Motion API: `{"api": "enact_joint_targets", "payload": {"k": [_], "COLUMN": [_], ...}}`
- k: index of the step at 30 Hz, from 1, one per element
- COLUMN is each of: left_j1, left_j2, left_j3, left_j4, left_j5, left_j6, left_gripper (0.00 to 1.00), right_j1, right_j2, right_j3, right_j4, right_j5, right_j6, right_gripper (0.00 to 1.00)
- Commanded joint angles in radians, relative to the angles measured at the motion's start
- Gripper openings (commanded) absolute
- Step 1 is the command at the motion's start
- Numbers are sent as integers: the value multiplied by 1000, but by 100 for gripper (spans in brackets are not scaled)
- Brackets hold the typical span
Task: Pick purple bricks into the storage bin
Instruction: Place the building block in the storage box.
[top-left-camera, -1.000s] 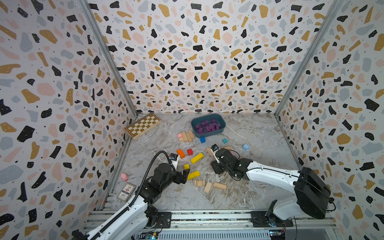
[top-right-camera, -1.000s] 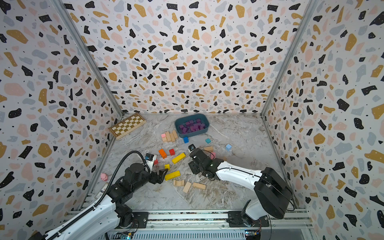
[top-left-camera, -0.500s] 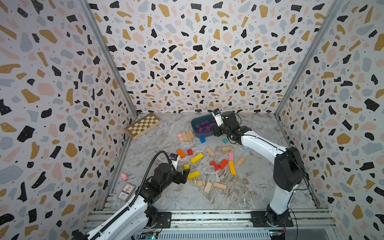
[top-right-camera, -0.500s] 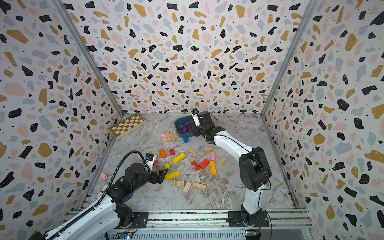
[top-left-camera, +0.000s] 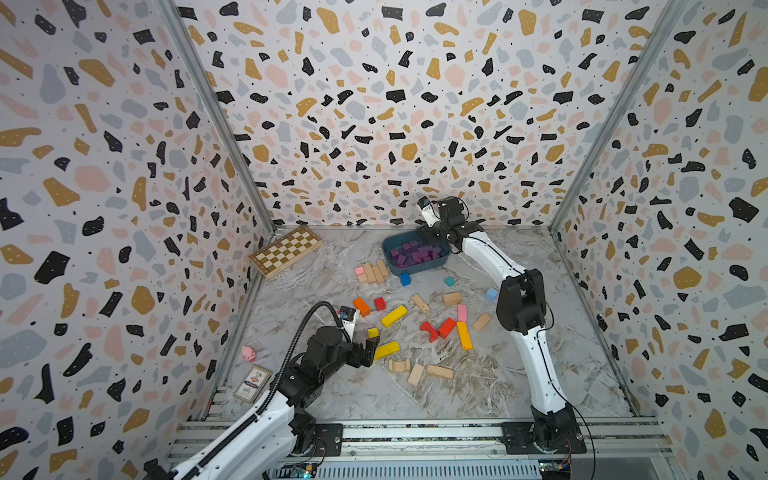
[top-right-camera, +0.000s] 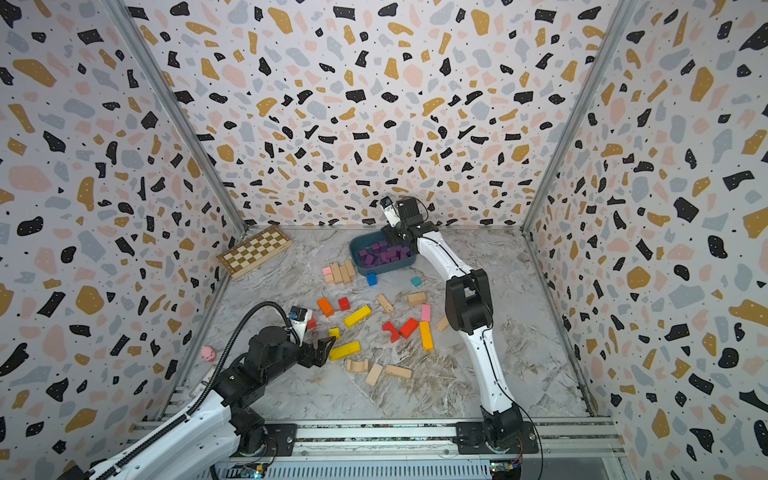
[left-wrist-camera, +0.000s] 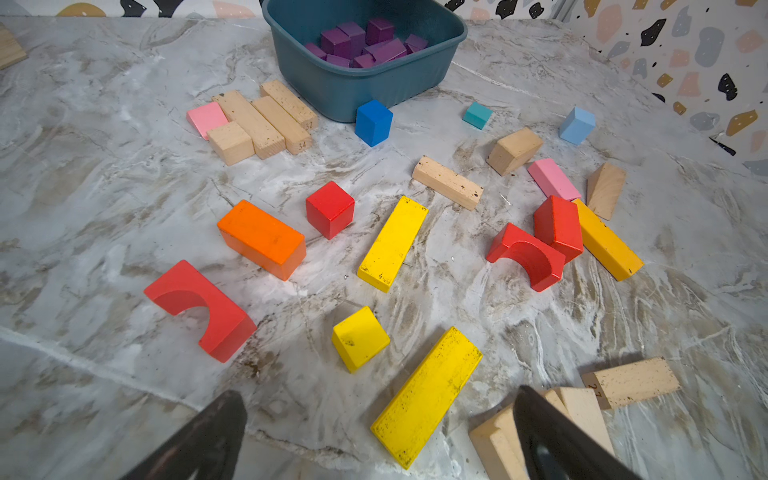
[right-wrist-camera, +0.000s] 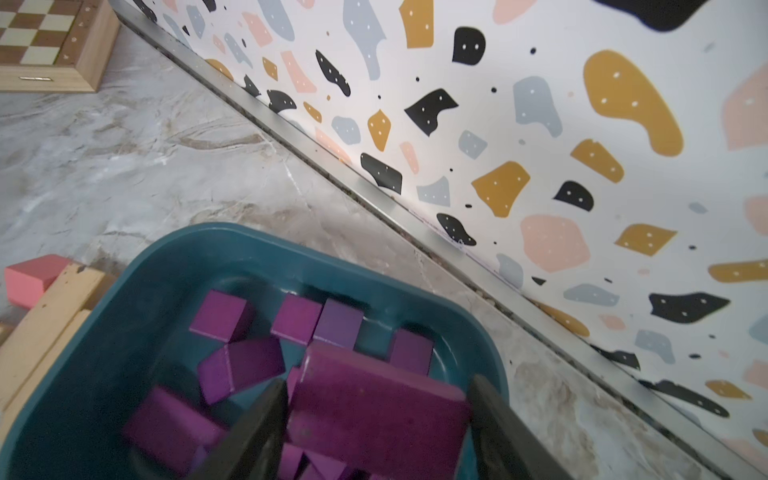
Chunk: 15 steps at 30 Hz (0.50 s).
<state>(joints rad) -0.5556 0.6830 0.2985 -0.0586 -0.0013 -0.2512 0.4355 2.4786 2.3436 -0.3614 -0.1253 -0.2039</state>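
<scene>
My right gripper has the wide purple brick near the storage bin's far corner, so it should next draw back over the middle of the storage bin (top-left-camera: 419, 268) to release it.
The storage bin (top-left-camera: 419, 268) (top-right-camera: 386, 268), a teal-blue tub, stands at the back of the table. Several purple bricks (top-left-camera: 415, 253) (top-right-camera: 384, 254) (left-wrist-camera: 357, 41) (right-wrist-camera: 232, 361) lie in it. My right gripper (top-left-camera: 430, 237) (right-wrist-camera: 379, 384) hangs over the bin's far right corner, shut on one flat purple brick (right-wrist-camera: 374, 407) held above the others. No purple brick shows on the table outside the bin. My left gripper (top-left-camera: 370, 349) (left-wrist-camera: 378, 397) stands open and empty near the front left, just above a long yellow block (left-wrist-camera: 428, 395).
Red, orange, yellow, pink, blue and plain wooden blocks lie scattered across the table's middle (top-left-camera: 415, 324). A row of plain bars (top-left-camera: 376, 272) and a blue cube (top-left-camera: 405, 279) sit against the bin's front. A chessboard (top-left-camera: 286, 250) lies back left, with a pink toy (top-left-camera: 248, 353) and a card box (top-left-camera: 252, 383) at the front left.
My right arm swung from the middle of the table to the back and now holds the purple brick over the bin. The left arm has not moved.
</scene>
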Motion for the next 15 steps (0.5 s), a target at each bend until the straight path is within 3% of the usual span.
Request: {"api": "enact_joint_targets", "payload": {"k": [1, 15], "left_j1": [3, 3], "left_j2": [-14, 0], "left_j3": [-14, -12], "left_j4": [31, 39], "left_j5": [-5, -1], "left_j6": [-2, 0], "left_gripper": [99, 99], "right_j1": [-2, -7], "right_j2": [23, 67], "right_j3": [79, 49], "right_j4": [-79, -59], "right_j5": [-30, -56], "right_j6": [-39, -40], "right_gripper": [37, 40]}}
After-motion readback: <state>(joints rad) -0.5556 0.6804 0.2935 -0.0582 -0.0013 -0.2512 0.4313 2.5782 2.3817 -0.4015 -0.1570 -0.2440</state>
